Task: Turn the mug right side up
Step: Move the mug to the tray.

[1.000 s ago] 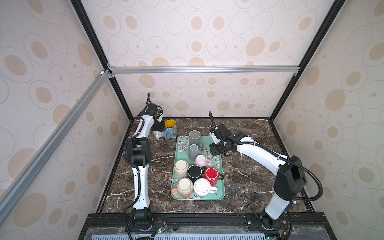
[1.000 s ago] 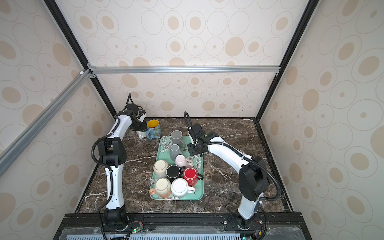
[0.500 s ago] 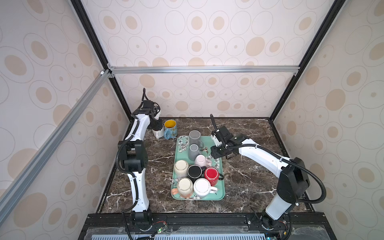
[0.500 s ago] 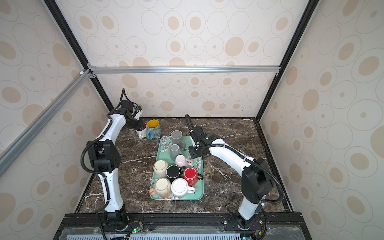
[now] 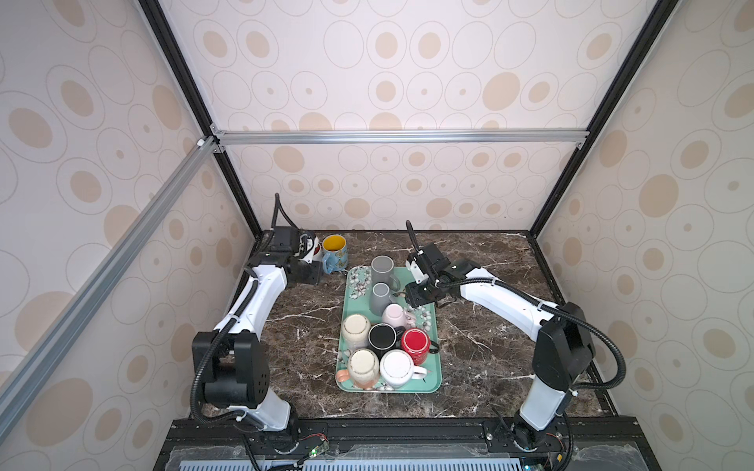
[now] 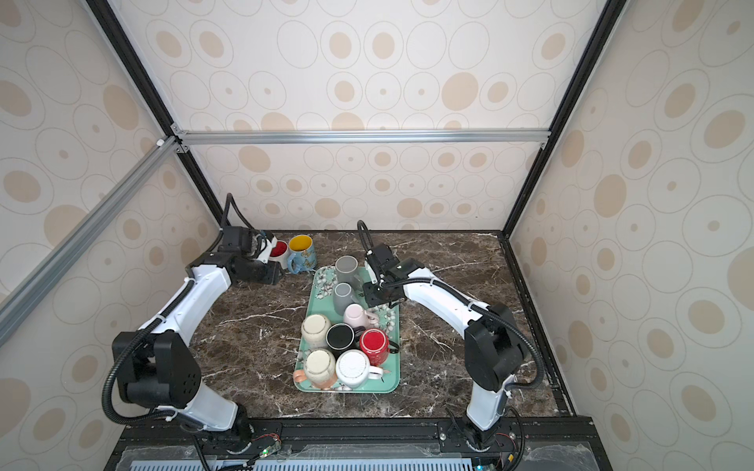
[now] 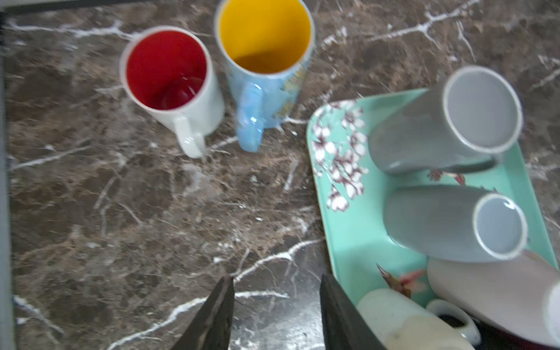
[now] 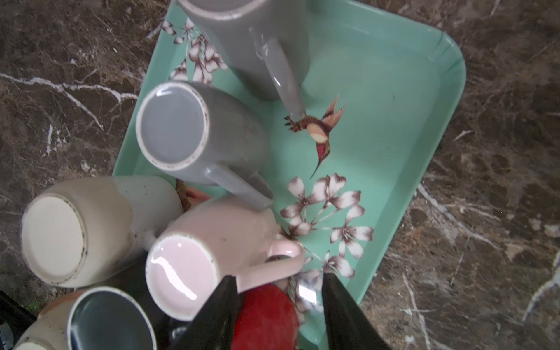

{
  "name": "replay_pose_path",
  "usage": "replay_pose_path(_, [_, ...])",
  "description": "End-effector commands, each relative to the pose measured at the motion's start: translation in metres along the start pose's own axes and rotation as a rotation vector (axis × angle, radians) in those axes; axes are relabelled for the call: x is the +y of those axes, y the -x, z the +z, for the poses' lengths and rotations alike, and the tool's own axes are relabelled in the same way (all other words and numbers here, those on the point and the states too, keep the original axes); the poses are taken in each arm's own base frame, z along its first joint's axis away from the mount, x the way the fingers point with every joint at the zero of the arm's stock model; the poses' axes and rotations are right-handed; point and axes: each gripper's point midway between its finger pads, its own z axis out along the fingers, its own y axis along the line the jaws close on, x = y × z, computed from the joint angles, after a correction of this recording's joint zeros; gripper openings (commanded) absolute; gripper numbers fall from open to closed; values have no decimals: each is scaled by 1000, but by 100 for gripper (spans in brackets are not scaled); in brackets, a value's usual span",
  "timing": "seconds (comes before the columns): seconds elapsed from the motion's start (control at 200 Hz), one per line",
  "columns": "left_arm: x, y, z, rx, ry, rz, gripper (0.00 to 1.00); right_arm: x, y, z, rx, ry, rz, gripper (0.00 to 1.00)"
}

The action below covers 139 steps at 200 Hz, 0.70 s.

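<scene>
My right gripper moves outward and down onto the far grey mug's handle (image 5: 395, 282) (image 8: 283, 80) next. The handle lies outward of it and below, where bare tray leaves room for fingers.
A white mug (image 7: 169, 75) with a red inside stands upright on the marble at the back left, its handle free. It shows in both top views (image 6: 278, 248). My left gripper (image 7: 275, 278) is open and empty, and hangs over bare table short of that mug. On the green tray (image 5: 355, 283), several mugs stand upside down. One is a pink mug (image 8: 212, 239) (image 5: 393, 316). My right gripper (image 8: 278, 275) is open above it, and the pink handle (image 8: 272, 266) lies by one fingertip. I cannot tell whether they touch.
A blue mug (image 7: 266, 60) with a yellow inside stands upright beside the white one. Also bottom-up on the tray are two grey mugs (image 5: 382, 267) (image 5: 380, 295), then cream (image 5: 355, 329), black (image 5: 382, 336), red (image 5: 415, 344) and white (image 5: 398, 369) ones. Walls enclose the table on three sides.
My left gripper has opened wider and drawn back from the white mug, which stays standing upright. The left arm has lifted its gripper higher. The right arm has shifted only slightly over the tray.
</scene>
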Motion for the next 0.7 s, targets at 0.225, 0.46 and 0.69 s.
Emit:
replay_pose_path(0.225, [-139,-2,-16,-233,-257,43,48,2,42,22,8,-70,-114,50])
replay_pose_path(0.46, [-175,-7,-24,-288,-359,35,49,1,55,41,6,-88,-192,49])
replay_pose_path(0.69, [-192,-21,-12,-263,-430,12,50,3,72,59,-3,-94,-232,49])
